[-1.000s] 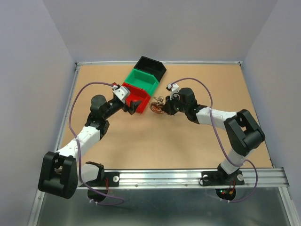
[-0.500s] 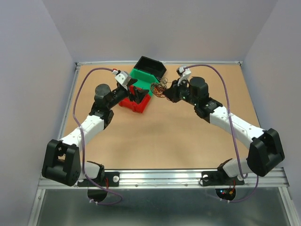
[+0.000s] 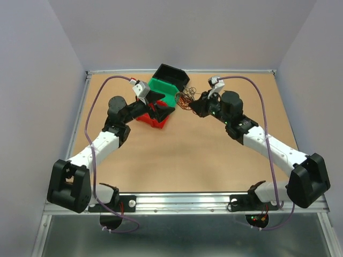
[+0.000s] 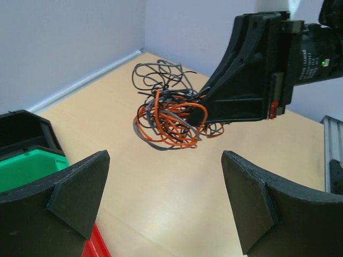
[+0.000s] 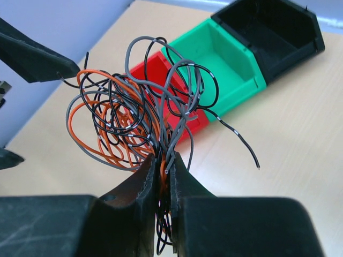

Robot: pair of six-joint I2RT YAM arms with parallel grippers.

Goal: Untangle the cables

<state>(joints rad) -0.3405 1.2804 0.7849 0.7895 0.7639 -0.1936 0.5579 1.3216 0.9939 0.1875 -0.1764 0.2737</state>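
Next I need to advance my left gripper onto the cable bundle's orange loops, which lie to its right in the top view and bulge free of the right gripper's fingers.
The cables are a curly tangle of thin orange, black and grey wires, held up in the air just right of the bins. My right gripper is shut on the bundle's lower strands. In the right wrist view the cables fan out above the pinched jaws of that gripper. My left gripper is open above the red bin and faces the bundle from the left. In the left wrist view the cables hang ahead of the wide-apart jaws of my left gripper without touching them, and the right gripper grips them from the right.
Three small bins stand in a diagonal row at the back of the table: red, green and black. They also show behind the wires in the right wrist view: red bin, green bin, black bin. Walls enclose the table.
My right gripper has lifted the cables off the table. The left arm has risen and swung right, its open jaws now facing the bundle.
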